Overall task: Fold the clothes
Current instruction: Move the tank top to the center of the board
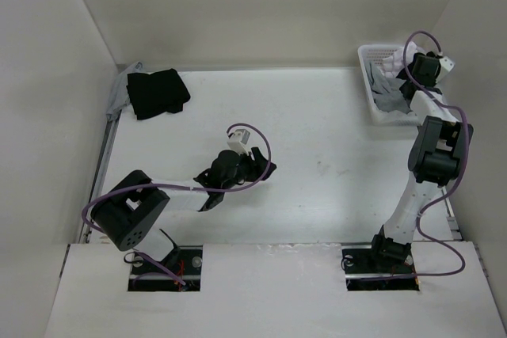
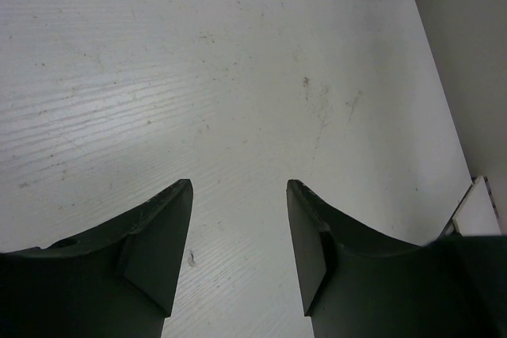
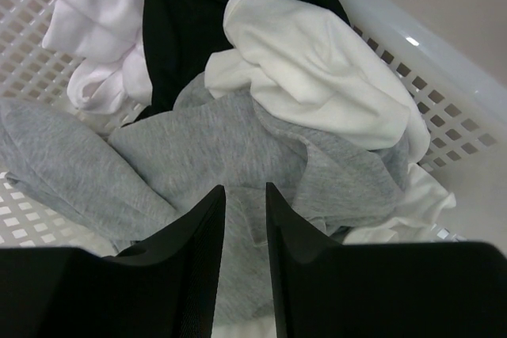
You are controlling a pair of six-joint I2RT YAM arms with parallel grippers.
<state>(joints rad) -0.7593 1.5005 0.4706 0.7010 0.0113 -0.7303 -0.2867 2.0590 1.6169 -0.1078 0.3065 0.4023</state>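
Observation:
The grey top's fold (image 3: 246,205) is just below my right gripper, between its narrowly parted fingers, so I will lower the gripper and close it on that fabric next.
The clothes (image 3: 198,148), a light-grey knit top, lie crumpled in the white basket (image 1: 369,85) at the far right of the table, seen from above as a grey patch (image 1: 388,103). My right gripper (image 3: 244,189) reaches down into the basket with its tips against the grey fabric. Its jaws stand a narrow gap apart, and a flat fold of the grey top lies between them. From above, the right gripper (image 1: 405,85) is over the basket's middle. My left gripper (image 2: 239,184) hovers wide open over bare table near the centre (image 1: 265,168), holding nothing.
White garments (image 3: 317,69) and a black one (image 3: 190,13) are bundled in the basket, whose rim (image 3: 444,77) shows beside the grey top. A black folded garment (image 1: 157,93) lies at the table's far left corner on a grey cloth (image 1: 119,91). Walls close in the table on three sides.

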